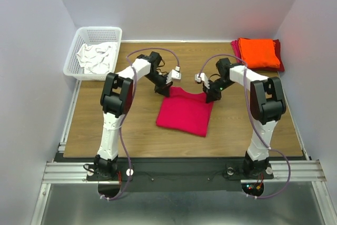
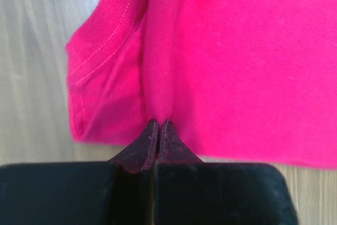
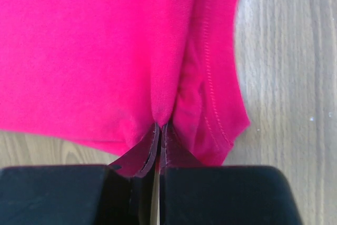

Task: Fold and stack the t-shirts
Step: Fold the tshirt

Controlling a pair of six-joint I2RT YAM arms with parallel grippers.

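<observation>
The shirt slides onto the bare strip [image 1: 180, 145] at the table's near edge next as my left gripper draws back and releases, since that strip lies back of my gripper.
A folded pinkish-red t-shirt [image 1: 185, 112] lies on the middle of the table. My left gripper [image 1: 167, 91] is shut on a pinch of cloth at its far left corner; the left wrist view shows the shirt [image 2: 247, 61] gathered into the closed gripper [image 2: 159, 123]. My right gripper [image 1: 209, 97] is shut on the far right corner; the right wrist view shows the shirt [image 3: 84, 51] pinched in the gripper [image 3: 161, 126]. An orange t-shirt [image 1: 257, 52] lies folded on a darker red t-shirt [image 1: 280, 61] at the far right corner.
A white plastic basket [image 1: 78, 51] holding white cloth [image 1: 96, 57] stands at the far left corner. The wooden table [image 1: 105, 125] is walled by pale panels on three sides. The arm bases sit on a metal rail [image 1: 179, 169] at the near edge.
</observation>
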